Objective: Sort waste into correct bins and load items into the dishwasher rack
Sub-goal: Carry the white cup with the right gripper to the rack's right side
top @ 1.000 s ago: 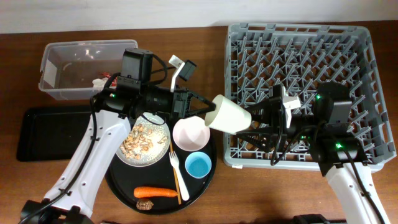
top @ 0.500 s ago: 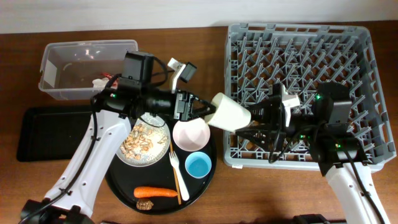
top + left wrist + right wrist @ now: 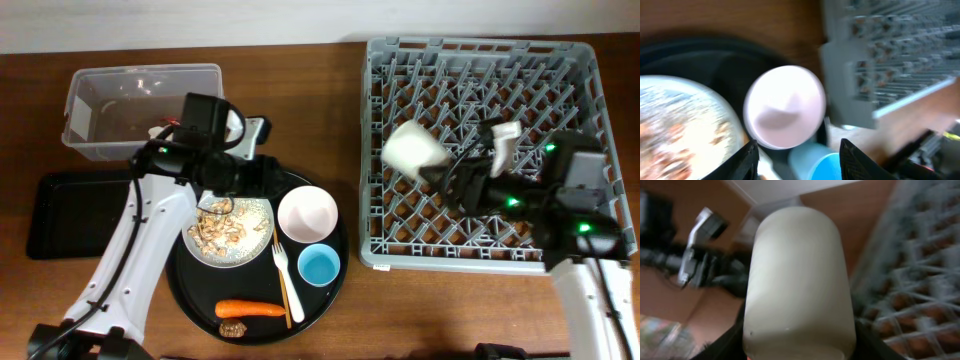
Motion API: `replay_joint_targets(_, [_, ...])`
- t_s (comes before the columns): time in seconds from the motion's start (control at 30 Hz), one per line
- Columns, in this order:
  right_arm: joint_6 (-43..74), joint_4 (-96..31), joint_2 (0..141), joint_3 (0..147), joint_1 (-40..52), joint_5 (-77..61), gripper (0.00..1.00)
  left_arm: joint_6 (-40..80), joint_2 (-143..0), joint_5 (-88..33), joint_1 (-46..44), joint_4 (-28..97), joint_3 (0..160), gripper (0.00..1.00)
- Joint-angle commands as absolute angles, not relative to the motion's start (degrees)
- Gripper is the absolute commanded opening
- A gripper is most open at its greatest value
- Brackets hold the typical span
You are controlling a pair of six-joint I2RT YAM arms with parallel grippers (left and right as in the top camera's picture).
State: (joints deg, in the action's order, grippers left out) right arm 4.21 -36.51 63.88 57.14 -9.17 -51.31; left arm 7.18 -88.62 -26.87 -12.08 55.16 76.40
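Note:
The rack's near corner is below my right gripper and to its right in the overhead view, so I will lower the cup there among empty rack wires.
The small white cup (image 3: 413, 150) hangs tilted over the left part of the grey dishwasher rack (image 3: 480, 70), and my right gripper (image 3: 436, 170) is shut on it. In the right wrist view the cup (image 3: 797, 280) fills the space between the dark fingers (image 3: 725, 345). My left gripper (image 3: 272, 180) stands open and holds nothing, above the round black tray beside the plate (image 3: 232, 232) of flaky scraps. Its wrist view looks down on the cream-white bowl (image 3: 785, 107) and the light-blue cup (image 3: 827, 165) between its open fingers (image 3: 750, 155).
On the round black tray (image 3: 190, 285) lie a fork (image 3: 283, 270), a carrot (image 3: 250, 309) and a small brown lump (image 3: 231, 328). A clear tub (image 3: 100, 110) holding a red wrapper (image 3: 165, 128) stands at the back left, with a shallow black tray (image 3: 70, 215) in front of it.
My left gripper opened, let go of the white cup and drew back left over the plate. My right gripper took the cup and carried it right, over the rack.

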Motion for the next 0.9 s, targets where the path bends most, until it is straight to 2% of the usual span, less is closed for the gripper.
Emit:
replay_joint_targets(0.0, [5.0, -46.6, 63.5, 67.3, -13.1, -33.6, 0.20, 5.5, -88.9, -20.5, -10.0, 57.1, 76.8, 0.52])
replay_joint_targets(0.13, [5.0, -57.7, 63.6, 75.8, -16.4, -19.5, 0.18, 5.5, -88.9, -20.2, -9.6, 57.8, 76.8, 0.51])
replay_joint_targets(0.2, [5.6, -63.2, 64.4, 79.3, -18.7, -8.1, 0.18, 5.5, -88.9, -20.1, -9.6, 57.8, 76.8, 0.51])
replay_joint_targets(0.3, [7.0, -65.0, 66.1, 79.5, -20.8, 0.8, 0.17, 5.5, -88.9, -20.1, -9.6, 57.8, 76.8, 0.51])
replay_joint_targets(0.4, [7.3, -65.9, 69.8, 79.5, -23.2, 5.1, 0.16, 5.5, -88.9, -20.1, -9.6, 58.0, 76.8, 0.51])
replay_joint_targets(0.47, [9.7, -65.9, 72.7, 79.5, -25.1, 7.7, 0.12, 5.5, -88.9, -20.1, -9.6, 58.2, 76.8, 0.51])
replay_joint_targets(0.87, [11.5, -66.9, 90.7, 79.5, -30.8, 6.4, 0.11, 5.5, -88.9, -20.1, -9.6, 58.4, 76.8, 0.51])
